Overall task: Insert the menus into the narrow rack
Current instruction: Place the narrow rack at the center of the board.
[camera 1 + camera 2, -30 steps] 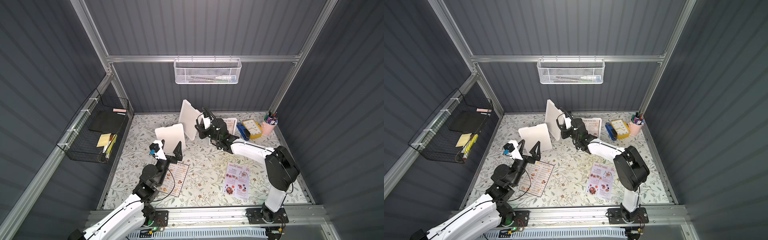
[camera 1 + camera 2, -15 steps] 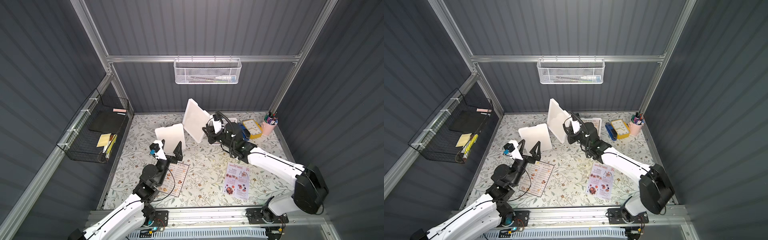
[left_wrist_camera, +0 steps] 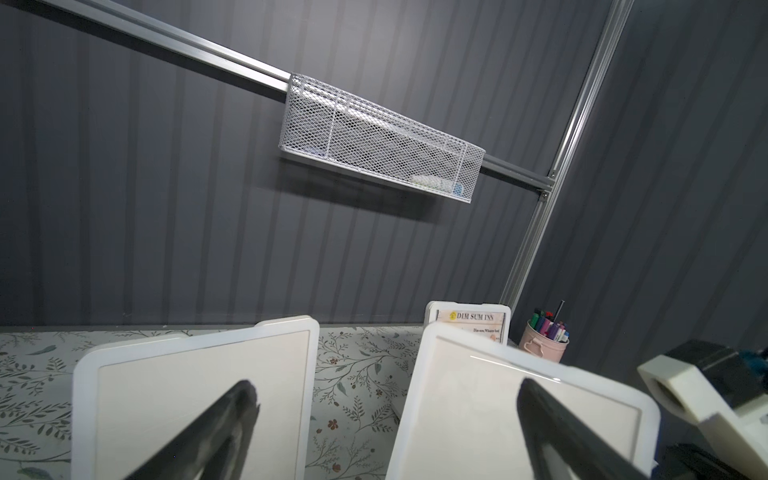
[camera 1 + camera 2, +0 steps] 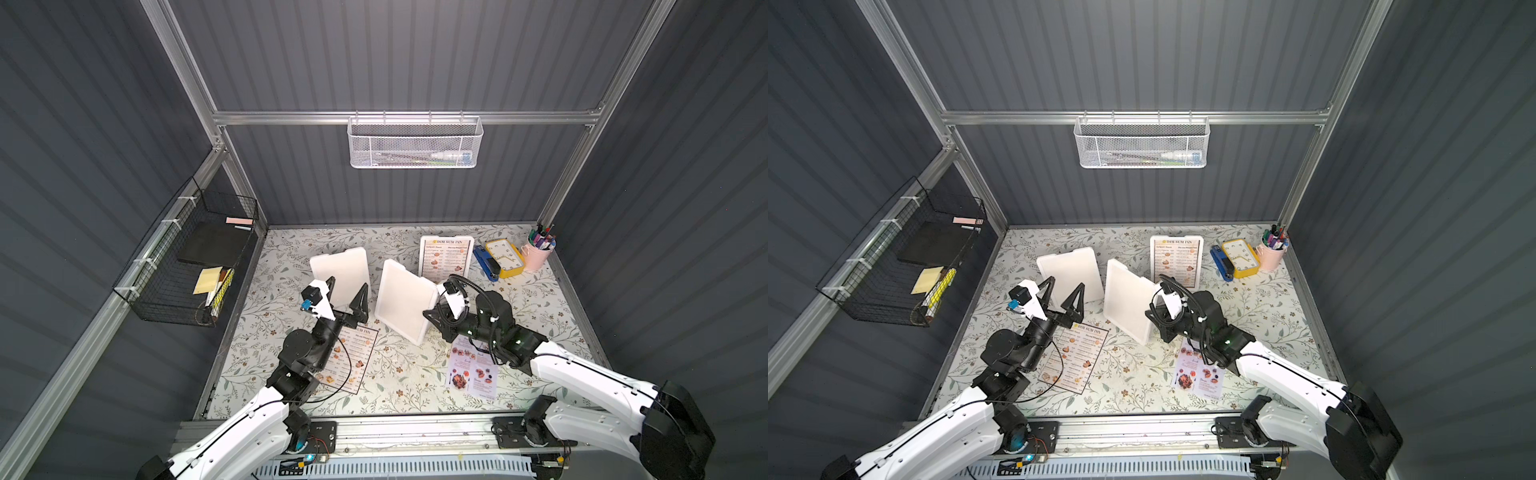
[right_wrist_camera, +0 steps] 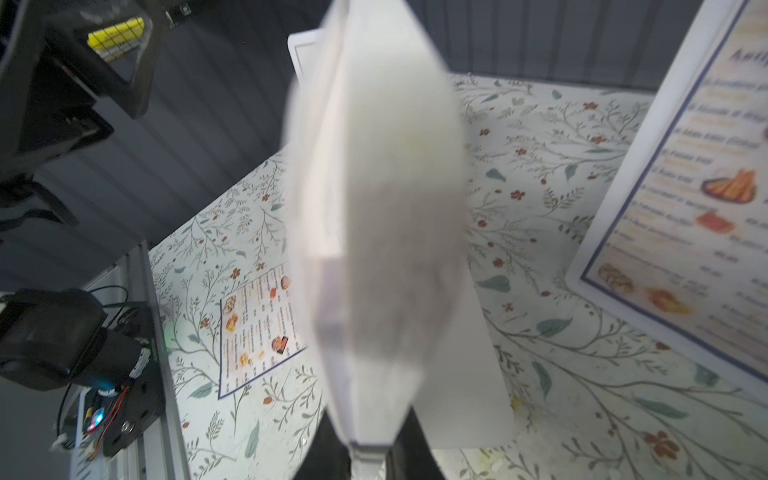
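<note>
My right gripper brings the blank holder down onto the bare tabletop (image 4: 417,353) between the flat menus next, clear of both, and lets go of its edge, since that tabletop lies below.
My right gripper (image 4: 434,309) is shut on the right edge of a blank white holder (image 4: 403,299), which it keeps tilted upright over mid table; that holder (image 5: 374,208) fills the middle of the right wrist view. My left gripper (image 4: 347,291) hangs open with nothing between its fingers, in front of a second blank holder (image 4: 338,268). One "DIM SUM INN" menu (image 4: 445,257) stands in a white frame at the back. Another menu (image 4: 357,357) lies flat beside the left arm. A lavender menu (image 4: 471,370) lies under the right arm. The narrow white mesh rack (image 4: 414,143) hangs on the back rail.
A black wire basket (image 4: 187,266) with papers hangs on the left wall. At the back right stand a pink pen cup (image 4: 538,249), a yellow clock-face box (image 4: 505,257) and a blue stapler (image 4: 486,259). The aluminium base rail (image 4: 415,428) runs along the front.
The right arm has drawn back from the rear of the table toward the front, carrying the white holder to the middle. The left arm has stayed still and open.
</note>
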Controlling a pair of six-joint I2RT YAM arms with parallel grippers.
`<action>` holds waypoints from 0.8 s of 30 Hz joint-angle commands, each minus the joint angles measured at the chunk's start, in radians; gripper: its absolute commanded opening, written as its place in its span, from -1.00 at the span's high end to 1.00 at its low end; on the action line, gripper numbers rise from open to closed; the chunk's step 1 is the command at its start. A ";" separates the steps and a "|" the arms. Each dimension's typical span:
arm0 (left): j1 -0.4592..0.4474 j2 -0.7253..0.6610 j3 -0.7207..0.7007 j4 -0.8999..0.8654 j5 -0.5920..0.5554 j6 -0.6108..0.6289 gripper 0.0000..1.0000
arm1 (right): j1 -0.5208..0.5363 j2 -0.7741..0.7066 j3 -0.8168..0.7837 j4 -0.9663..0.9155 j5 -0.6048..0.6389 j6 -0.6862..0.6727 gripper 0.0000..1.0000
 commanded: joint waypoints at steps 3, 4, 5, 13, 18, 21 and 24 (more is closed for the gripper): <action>0.001 0.073 0.007 0.086 0.071 0.013 -0.98 | 0.004 0.016 -0.001 0.039 -0.023 -0.003 1.00; 0.001 0.088 0.006 0.098 0.081 0.013 -0.98 | 0.003 0.027 -0.005 0.045 -0.022 -0.005 0.99; 0.001 0.105 0.007 0.108 0.085 0.013 -0.98 | 0.003 0.038 -0.006 0.047 -0.022 -0.005 0.99; 0.001 0.181 0.005 0.165 0.095 0.001 -0.98 | -0.002 0.111 -0.029 0.089 0.073 -0.003 0.66; 0.001 0.201 0.010 0.175 0.101 -0.004 -0.98 | -0.025 0.116 -0.049 0.120 0.119 0.021 0.05; 0.001 0.211 0.010 0.183 0.104 -0.005 -0.98 | -0.047 0.153 -0.050 0.122 0.147 0.037 -0.17; 0.001 0.225 0.013 0.188 0.108 -0.006 -0.98 | -0.070 0.162 -0.047 0.119 0.181 0.055 -0.23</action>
